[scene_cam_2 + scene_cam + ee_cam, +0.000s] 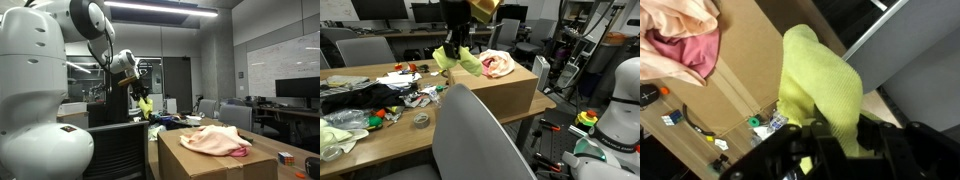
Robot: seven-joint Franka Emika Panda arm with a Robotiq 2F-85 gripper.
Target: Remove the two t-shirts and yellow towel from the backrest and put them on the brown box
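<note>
The yellow towel [458, 58] comes up from the box's edge next, then moves in my gripper toward the t-shirt heap [498, 64] over the top of the box.
My gripper [457, 43] is shut on the yellow towel [458, 58], which hangs from the jaws above the near edge of the brown box [505, 92]. In the wrist view the towel [825, 85] fills the middle, pinched between the black fingers [830, 150], with the box top [740, 70] below. It also shows in an exterior view [146, 104] under the gripper [137, 88]. A pink and cream t-shirt heap [498, 64] lies on the box, also seen in an exterior view [213, 140] and the wrist view [680, 40]. The grey chair backrest [480, 135] stands bare in front.
The wooden table [380, 135] left of the box holds dark clothes [350, 97], a tape roll [421, 120] and small clutter. More office chairs [365, 50] stand behind. A white robot [615, 105] stands to the side.
</note>
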